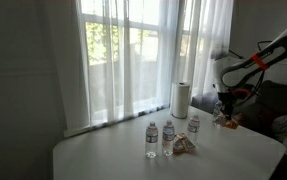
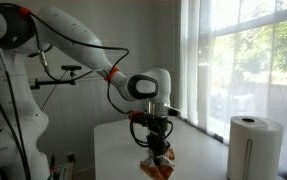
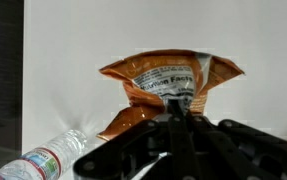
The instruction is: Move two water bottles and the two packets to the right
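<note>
The packet is still hanging above the table. My gripper will move toward the window and go down to release it on the tabletop [image 1: 212,126] beside the clear bottle.
My gripper [image 1: 228,112] is shut on an orange-brown snack packet [image 1: 228,123] at the right end of the white table. In an exterior view the packet [image 2: 159,160] hangs from the fingers [image 2: 155,140], just over the table. In the wrist view the fingertips [image 3: 179,108] pinch the packet's [image 3: 168,78] middle. A clear bottle [image 3: 45,162] shows at the lower left there, close to the packet. The other packet [image 1: 186,146] lies mid-table beside three upright white-capped bottles [image 1: 152,133] [image 1: 169,135] [image 1: 193,124].
A white paper-towel roll [image 1: 181,99] stands behind the bottles near the curtained window; it also shows in an exterior view [image 2: 251,146]. The table's [image 1: 103,155] right edge is close to the gripper. A dark couch [image 1: 283,110] stands beyond it.
</note>
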You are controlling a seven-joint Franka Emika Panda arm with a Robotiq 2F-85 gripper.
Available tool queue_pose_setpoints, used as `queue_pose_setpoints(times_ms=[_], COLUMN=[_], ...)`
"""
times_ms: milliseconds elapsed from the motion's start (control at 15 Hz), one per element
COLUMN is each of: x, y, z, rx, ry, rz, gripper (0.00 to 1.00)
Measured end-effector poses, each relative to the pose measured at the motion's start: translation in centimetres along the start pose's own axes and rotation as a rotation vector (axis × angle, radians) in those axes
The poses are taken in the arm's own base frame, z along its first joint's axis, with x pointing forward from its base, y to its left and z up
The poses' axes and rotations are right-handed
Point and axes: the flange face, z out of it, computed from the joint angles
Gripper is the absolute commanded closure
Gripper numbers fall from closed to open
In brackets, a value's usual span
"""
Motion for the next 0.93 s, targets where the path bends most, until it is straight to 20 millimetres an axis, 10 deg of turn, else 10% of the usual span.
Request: queue_pose_setpoints(times_ms=[933], x=[8.1], y=[6.7], z=[6.3], rx=[0.093], ry=[0.188], rz=[0.087], gripper=[1.00])
